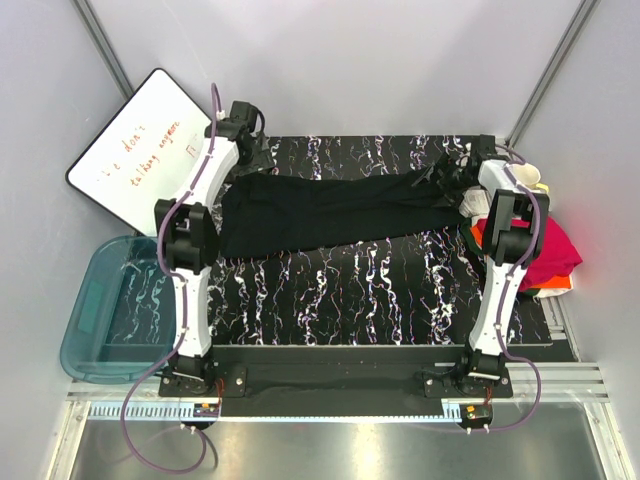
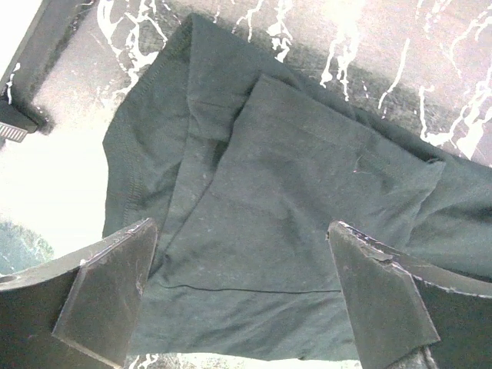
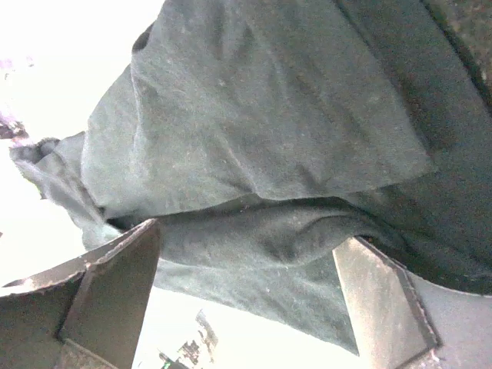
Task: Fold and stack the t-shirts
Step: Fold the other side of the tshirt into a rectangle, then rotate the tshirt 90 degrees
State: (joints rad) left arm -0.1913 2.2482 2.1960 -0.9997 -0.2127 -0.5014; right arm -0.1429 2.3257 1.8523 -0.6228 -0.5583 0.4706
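Observation:
The black t-shirt's middle (image 1: pixel 306 218) lies to the right in the top view, so next I will move my left gripper that way, off the already layered end of the black t-shirt, and close it.
The black t-shirt (image 1: pixel 330 210) lies folded into a long band across the marbled table, from the far left to the far right. My left gripper (image 1: pixel 256 150) is open over its left end; in the left wrist view the gripper (image 2: pixel 240 231) stands wide apart over layered black cloth (image 2: pixel 292 154) with a hem line. My right gripper (image 1: pixel 452 172) is open at the shirt's bunched right end; in the right wrist view the gripper (image 3: pixel 246 234) straddles folds of the cloth (image 3: pixel 254 115). The magenta t-shirt (image 1: pixel 550 250) with an orange piece (image 1: pixel 552 285) lies folded in a stack at the right edge.
A whiteboard (image 1: pixel 140 145) with orange writing leans at the far left. A blue translucent bin (image 1: pixel 100 310) stands left of the table. A cream mug (image 1: pixel 528 178) sits at the far right behind the right arm. Grey walls close in the back and sides.

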